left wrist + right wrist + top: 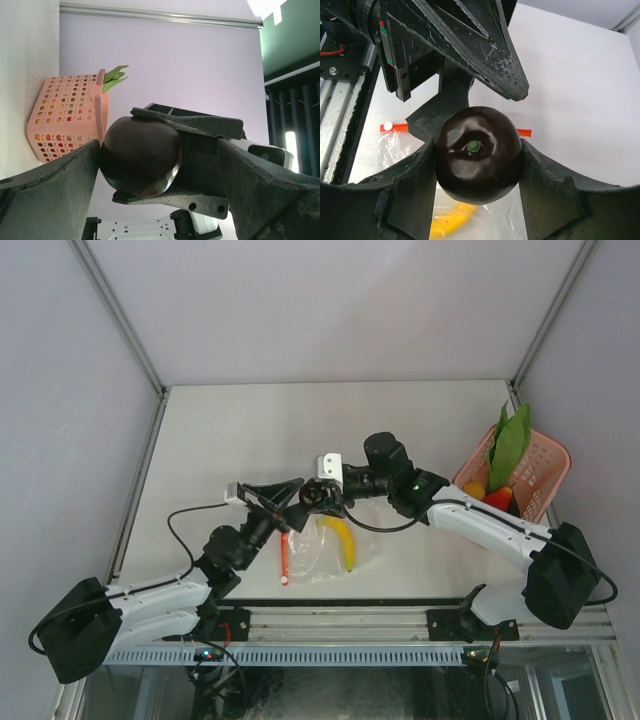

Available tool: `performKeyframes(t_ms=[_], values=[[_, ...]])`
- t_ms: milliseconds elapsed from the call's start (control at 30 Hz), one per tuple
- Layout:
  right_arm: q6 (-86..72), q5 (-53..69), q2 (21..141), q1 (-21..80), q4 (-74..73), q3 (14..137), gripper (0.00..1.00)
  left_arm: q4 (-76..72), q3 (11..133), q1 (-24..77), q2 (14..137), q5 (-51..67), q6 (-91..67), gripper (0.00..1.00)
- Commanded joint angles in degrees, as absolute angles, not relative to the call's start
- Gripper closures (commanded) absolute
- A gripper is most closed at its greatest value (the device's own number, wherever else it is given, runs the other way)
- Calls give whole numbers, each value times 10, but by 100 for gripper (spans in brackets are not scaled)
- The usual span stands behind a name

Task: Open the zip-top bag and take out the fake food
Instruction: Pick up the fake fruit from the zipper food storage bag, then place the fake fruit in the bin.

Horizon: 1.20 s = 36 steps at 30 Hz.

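My right gripper moves toward the right in the top view, over the pink lattice basket, to release the dark fake fruit next, since other fake food sits there.
A dark purple-black ball (479,161) of the fake food hangs above the table with my right gripper (479,167) shut on it, a finger pressed on each side. My left gripper (157,167) is open around the same ball (140,156): one finger lies against it, the other stands well apart. The two grippers meet nose to nose (305,498) above the zip-top bag (325,550). The bag lies flat, its red-orange zipper strip (285,558) towards the left arm. A yellow banana (345,540) is inside it.
A pink lattice basket (545,465) stands at the right edge of the table. It holds a green leafy vegetable (510,445), a red fruit (498,500) and an orange one (475,490). Metal frame posts rise at the back corners.
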State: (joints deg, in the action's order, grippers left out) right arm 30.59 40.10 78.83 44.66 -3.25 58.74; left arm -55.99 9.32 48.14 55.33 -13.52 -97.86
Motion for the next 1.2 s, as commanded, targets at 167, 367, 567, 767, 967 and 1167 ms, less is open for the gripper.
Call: performKeyframes(t_ms=[167,367,567,767,967,1167], values=[[289,469,772,414,-45,605,97,-524,80,483,478,-169,-891,0],[287,515,759,382,-63,612,100,-454,78,483,415,-180,-757,0],[286,555,751,337,-117,638,100,-445,73,480,369,-154,-604,0],[294,588,743,284,-181,667,100,-343,99,456,334,-101,-488,0],[307,610,741,242,-247,693,100,-226,145,428,338,-65,-421,0],[340,601,738,214,-319,723,100,-117,199,409,331,-58,-354,0]])
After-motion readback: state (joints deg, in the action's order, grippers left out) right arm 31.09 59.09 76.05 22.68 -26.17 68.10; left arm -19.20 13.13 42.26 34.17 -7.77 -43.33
